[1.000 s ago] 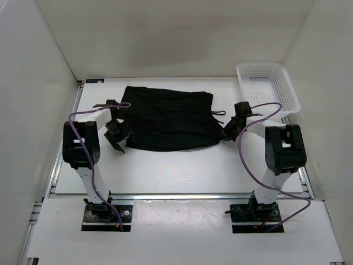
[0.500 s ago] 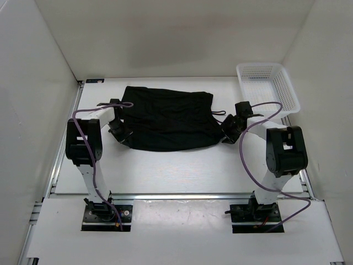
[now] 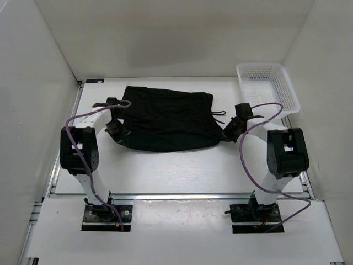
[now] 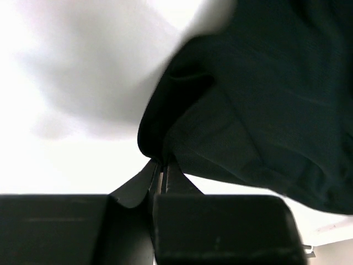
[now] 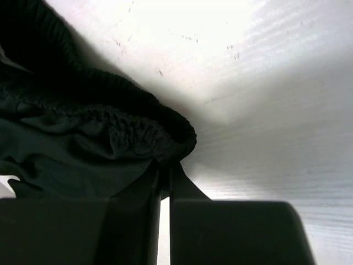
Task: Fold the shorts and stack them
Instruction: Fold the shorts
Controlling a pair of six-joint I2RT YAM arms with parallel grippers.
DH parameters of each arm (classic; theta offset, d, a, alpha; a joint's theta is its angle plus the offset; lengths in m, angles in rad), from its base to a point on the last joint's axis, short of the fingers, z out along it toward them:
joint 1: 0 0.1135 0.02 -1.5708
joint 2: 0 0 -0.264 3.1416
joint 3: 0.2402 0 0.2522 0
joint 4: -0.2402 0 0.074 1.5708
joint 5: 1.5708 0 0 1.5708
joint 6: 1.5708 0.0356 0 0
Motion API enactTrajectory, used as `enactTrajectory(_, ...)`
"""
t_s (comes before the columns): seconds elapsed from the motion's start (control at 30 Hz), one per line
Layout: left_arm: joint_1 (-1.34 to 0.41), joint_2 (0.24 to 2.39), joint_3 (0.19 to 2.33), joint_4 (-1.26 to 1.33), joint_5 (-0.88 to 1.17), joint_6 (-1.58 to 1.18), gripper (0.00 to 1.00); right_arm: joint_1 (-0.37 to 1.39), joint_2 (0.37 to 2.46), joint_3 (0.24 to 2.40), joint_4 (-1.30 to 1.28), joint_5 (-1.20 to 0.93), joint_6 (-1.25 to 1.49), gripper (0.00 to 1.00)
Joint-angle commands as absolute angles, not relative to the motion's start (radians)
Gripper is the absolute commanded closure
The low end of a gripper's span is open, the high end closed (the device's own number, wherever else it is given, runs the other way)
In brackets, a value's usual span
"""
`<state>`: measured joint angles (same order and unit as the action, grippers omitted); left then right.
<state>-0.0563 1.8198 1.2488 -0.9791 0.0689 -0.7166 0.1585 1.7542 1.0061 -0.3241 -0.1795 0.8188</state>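
Next, I raise my right gripper, shift it slightly back toward my base and bring it partly down to release the waistband above the tabletop beside the drawstring (image 3: 219,113), as the shorts lie spread.
The black shorts (image 3: 168,118) lie spread flat across the middle of the white table, drawstring (image 3: 219,113) trailing off their right side. My left gripper (image 3: 121,136) is at the near left corner, shut on a pinch of the leg hem; the left wrist view shows the shorts' fabric (image 4: 248,110) bunched between its fingertips (image 4: 172,168). At the near right corner my right gripper (image 3: 225,134) is shut on the gathered waistband (image 5: 132,130), which rises out of its closed fingers (image 5: 182,182).
A white mesh basket (image 3: 267,87) stands at the back right corner, close behind the right arm. White walls enclose the table on the left, back and right. Purple cables loop over both arms.
The left gripper moved in onto the near left corner of the shorts and closed on it. The right gripper opened briefly, then closed again on the waistband corner.
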Motion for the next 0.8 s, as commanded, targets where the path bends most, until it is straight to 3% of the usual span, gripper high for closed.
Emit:
enactTrajectory(0.0, -0.061, 1.651, 1.250, -1.043, 0.037, -0.726, 0.90, 0.163, 1.643, 0.971, -0.385, -0.163, 0.770, 1.00)
enactTrajectory(0.5, -0.061, 1.120, 0.956, -1.206, 0.002, -0.828, 0.90, 0.163, 1.004, 0.609, -0.730, -0.141, 0.704, 1.00)
enactTrajectory(0.63, -0.061, 1.078, 1.058, -1.229, -0.018, -0.828, 0.90, 0.163, 0.894, 0.598, -0.814, -0.150, 0.715, 1.00)
enactTrajectory(0.77, -0.061, 1.257, 1.285, -1.247, -0.055, -0.781, 0.90, 0.163, 0.861, 0.652, -0.861, -0.169, 0.753, 1.00)
